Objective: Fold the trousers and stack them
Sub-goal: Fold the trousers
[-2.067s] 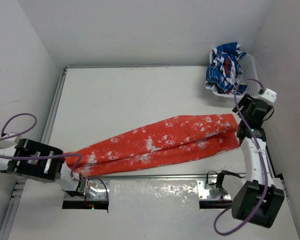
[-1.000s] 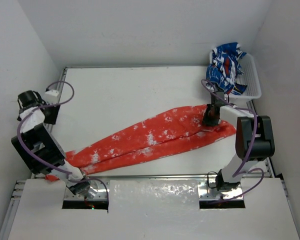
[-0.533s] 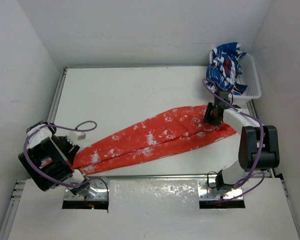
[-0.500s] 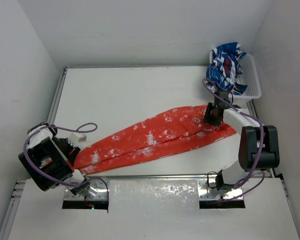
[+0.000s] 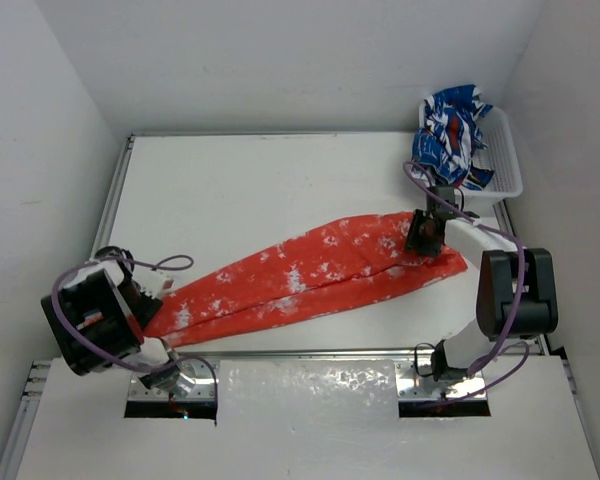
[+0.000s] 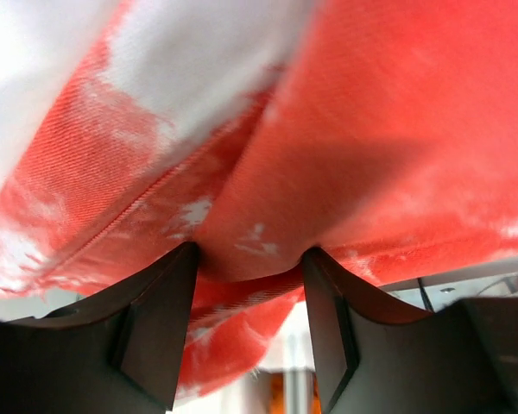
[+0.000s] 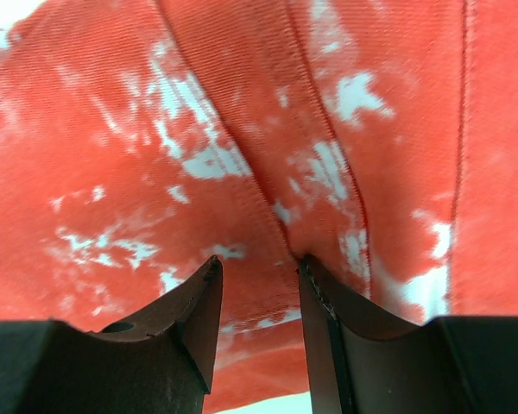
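Observation:
The loose fold lies between the open fingers of my left gripper, so that gripper needs to move outward with the trousers' near end and then close on the fold there.
The red-orange trousers with white speckles lie stretched in a long diagonal band on the white table, from near left to mid right. My left gripper is at their near-left end. In the left wrist view its fingers stand apart, with a fold of the trousers bulging between the tips. My right gripper is on the upper edge of the right end. In the right wrist view its fingers stand apart and press on the fabric, a seam running to the right tip.
A white basket at the back right holds a blue, white and red patterned garment. The walls stand close on the left, back and right. A metal rail runs along the table's near edge, just below the trousers.
The left gripper has moved in onto the trousers' left end. The trousers' right end has shifted slightly left and up. The right gripper has moved in and down onto the right end.

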`<state>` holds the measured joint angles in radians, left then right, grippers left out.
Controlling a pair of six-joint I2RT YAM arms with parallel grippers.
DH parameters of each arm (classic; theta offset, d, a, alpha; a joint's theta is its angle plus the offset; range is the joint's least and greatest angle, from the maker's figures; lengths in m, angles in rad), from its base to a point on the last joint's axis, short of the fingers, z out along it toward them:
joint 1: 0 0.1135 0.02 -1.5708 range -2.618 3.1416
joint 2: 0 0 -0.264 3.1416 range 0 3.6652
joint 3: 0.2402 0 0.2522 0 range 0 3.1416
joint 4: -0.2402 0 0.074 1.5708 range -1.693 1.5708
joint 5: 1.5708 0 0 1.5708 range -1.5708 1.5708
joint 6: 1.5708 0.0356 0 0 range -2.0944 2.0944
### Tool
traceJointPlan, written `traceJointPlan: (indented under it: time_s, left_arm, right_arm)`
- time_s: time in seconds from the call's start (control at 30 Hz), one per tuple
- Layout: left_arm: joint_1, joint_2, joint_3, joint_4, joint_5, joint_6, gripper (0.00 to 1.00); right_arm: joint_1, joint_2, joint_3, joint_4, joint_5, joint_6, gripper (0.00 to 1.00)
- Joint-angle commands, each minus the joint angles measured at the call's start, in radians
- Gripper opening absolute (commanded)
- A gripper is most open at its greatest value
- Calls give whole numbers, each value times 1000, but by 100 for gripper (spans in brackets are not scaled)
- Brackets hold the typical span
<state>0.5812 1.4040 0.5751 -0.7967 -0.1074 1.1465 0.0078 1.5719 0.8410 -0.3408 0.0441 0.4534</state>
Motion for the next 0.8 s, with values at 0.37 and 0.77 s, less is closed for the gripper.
traceJointPlan:
  time_s: [0.37,0.77]
  left_arm:
    - [-204,207,310,588,69,-263,47]
    - [-72,62,639,113,325,-349,50]
  right_arm:
    - [-5,82,64,3,48,57,40]
    - [-72,-39,148,-69,22,8,46]
